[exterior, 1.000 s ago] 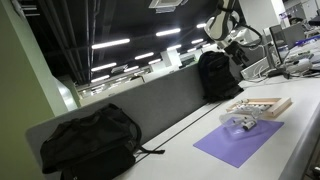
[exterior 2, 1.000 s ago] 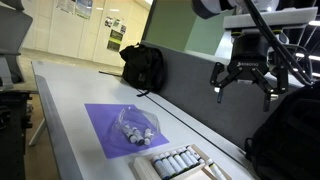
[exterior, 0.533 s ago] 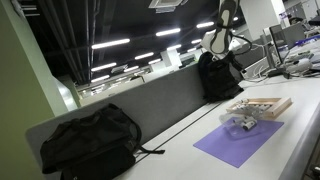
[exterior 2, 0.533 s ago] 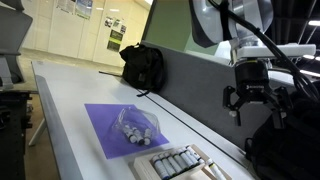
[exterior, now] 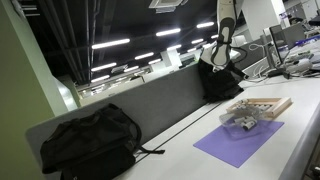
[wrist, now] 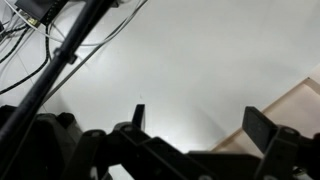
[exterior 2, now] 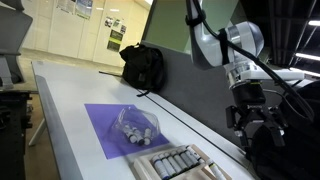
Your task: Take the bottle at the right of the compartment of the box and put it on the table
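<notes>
The box's end bottle lies below my gripper and to its right in the wrist view, so my gripper shifts that way off bare table and descends over it next.
A shallow wooden box (exterior 2: 205,160) lies on the off-white table (exterior 2: 70,110) and holds a row of several small white bottles (exterior 2: 172,160). The box also shows in an exterior view (exterior: 258,106). My gripper (exterior 2: 250,128) hangs open and empty above the table, beyond the far end of the box, in front of a dark backpack. In the wrist view the gripper (wrist: 203,120) has its two dark fingers spread over bare table, with a corner of the wooden box (wrist: 298,100) at the right edge. The gripper is small and dark in an exterior view (exterior: 220,62).
A purple mat (exterior 2: 110,128) beside the box carries a clear plastic tub with more small bottles (exterior 2: 135,128). Black backpacks (exterior 2: 143,65) (exterior: 88,140) lean on the grey divider wall (exterior: 150,100) along the table's back. Cables (wrist: 60,45) hang near the wrist.
The arm has swung down and closer to the box; the gripper has dropped a little and is well above the table, still open.
</notes>
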### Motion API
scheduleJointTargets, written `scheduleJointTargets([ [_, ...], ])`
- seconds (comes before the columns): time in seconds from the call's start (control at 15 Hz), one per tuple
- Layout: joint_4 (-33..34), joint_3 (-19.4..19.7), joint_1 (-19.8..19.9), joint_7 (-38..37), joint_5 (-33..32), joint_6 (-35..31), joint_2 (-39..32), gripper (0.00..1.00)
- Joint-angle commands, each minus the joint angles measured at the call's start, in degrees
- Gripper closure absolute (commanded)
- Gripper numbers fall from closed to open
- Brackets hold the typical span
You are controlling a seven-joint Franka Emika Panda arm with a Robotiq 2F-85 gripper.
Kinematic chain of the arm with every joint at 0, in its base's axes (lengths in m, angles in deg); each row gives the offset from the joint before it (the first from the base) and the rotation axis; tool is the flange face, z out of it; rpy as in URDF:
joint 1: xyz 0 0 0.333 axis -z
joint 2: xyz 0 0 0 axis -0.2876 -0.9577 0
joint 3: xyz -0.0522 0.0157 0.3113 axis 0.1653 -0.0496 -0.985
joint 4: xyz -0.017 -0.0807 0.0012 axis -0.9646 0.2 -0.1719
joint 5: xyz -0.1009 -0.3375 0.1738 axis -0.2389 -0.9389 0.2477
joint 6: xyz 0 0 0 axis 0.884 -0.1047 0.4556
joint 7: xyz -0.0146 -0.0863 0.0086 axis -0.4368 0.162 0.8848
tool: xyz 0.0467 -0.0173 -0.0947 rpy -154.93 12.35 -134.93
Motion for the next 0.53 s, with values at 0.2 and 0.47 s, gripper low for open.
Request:
scheduleJointTargets([
  [0.2,0.1,-0.9,0.7,-0.2,-0.4,0.3,0.5,0.0],
  [0.47,-1.1,-0.5,0.0,-1.8,-5.5,-4.4,-2.1,0.0],
])
